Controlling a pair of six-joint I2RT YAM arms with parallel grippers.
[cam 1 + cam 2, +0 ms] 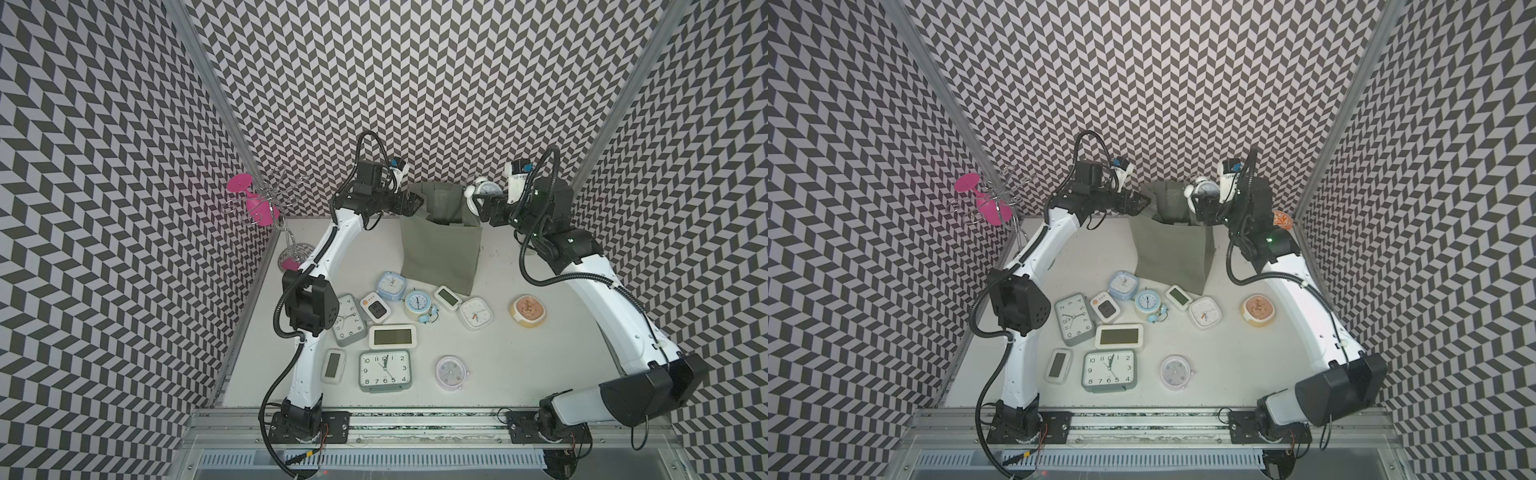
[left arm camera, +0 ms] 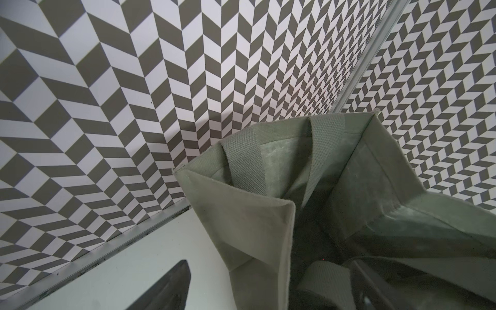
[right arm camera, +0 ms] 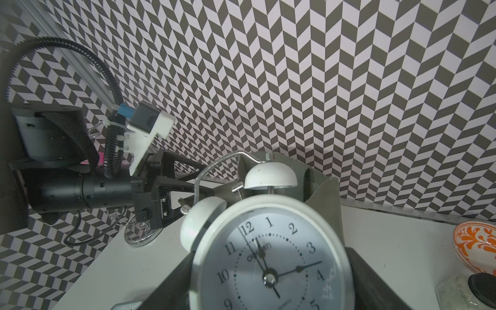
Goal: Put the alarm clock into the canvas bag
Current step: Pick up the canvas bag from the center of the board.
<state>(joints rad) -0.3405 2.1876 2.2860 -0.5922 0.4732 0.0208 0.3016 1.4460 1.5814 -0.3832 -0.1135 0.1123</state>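
The rim of the bag's side [image 2: 288, 253] is between my left gripper's open fingers. My left gripper will next ease down and farther in over it and close.
The canvas bag [image 1: 440, 253] [image 1: 1171, 257] stands open at the back of the table, grey-green, its loop handles folded inside. A white twin-bell alarm clock [image 1: 484, 190] [image 1: 1204, 190] [image 3: 271, 255] hangs just above the bag's right rim, and my right gripper [image 1: 482, 205] [image 3: 271, 284] is shut on its round case, face toward the wrist camera. My left gripper [image 1: 411, 203] [image 1: 1140, 203] [image 2: 268, 284] is at the bag's left rim [image 2: 255, 228], open. One finger [image 2: 174, 281] is outside the wall and the other is inside. Nothing is pinched.
Several other clocks [image 1: 384, 370] lie on the table in front of the bag. An orange-faced clock [image 1: 528, 311] sits front right. A wire rack with a pink glass [image 1: 257, 203] stands back left. An orange-patterned dish [image 3: 477, 241] and a black-lidded jar [image 3: 480, 284] are back right.
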